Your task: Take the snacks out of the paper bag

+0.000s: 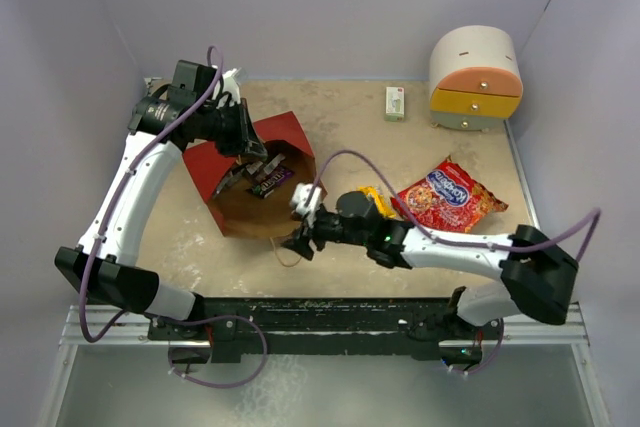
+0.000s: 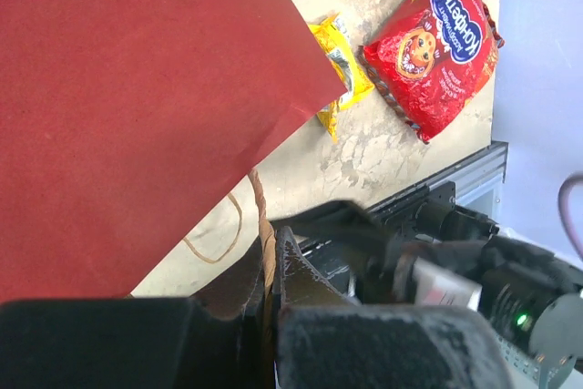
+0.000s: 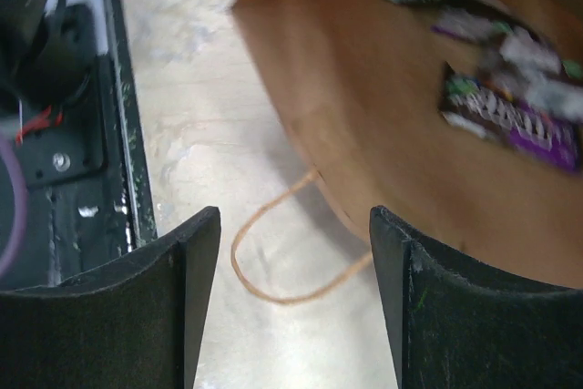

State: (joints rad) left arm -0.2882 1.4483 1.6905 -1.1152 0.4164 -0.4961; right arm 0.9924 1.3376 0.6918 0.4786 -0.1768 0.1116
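Observation:
My right gripper will next move through the opening of the bag, outward and to the left in the top view, onto the dark brown candy bar.
The paper bag (image 1: 255,182) lies on its side, red outside, brown inside, mouth towards the near right. Several small candy bars (image 1: 265,177) lie inside it and also show in the right wrist view (image 3: 510,116). My left gripper (image 1: 245,142) is shut on the bag's upper string handle (image 2: 264,225) at the rim. My right gripper (image 1: 300,232) is open and empty at the mouth's lower edge, above the loose lower string handle (image 3: 273,271). The red sweets packet (image 1: 450,197) and a yellow candy bar (image 1: 375,199) lie on the table to the right of the bag; both show in the left wrist view, the packet (image 2: 435,43) beyond the bar (image 2: 342,70).
A white round-topped mini chest (image 1: 476,77) with orange and yellow drawers stands at the back right. A small white box (image 1: 395,102) lies to its left. Walls close in the table on three sides. A black rail (image 1: 300,312) runs along the near edge.

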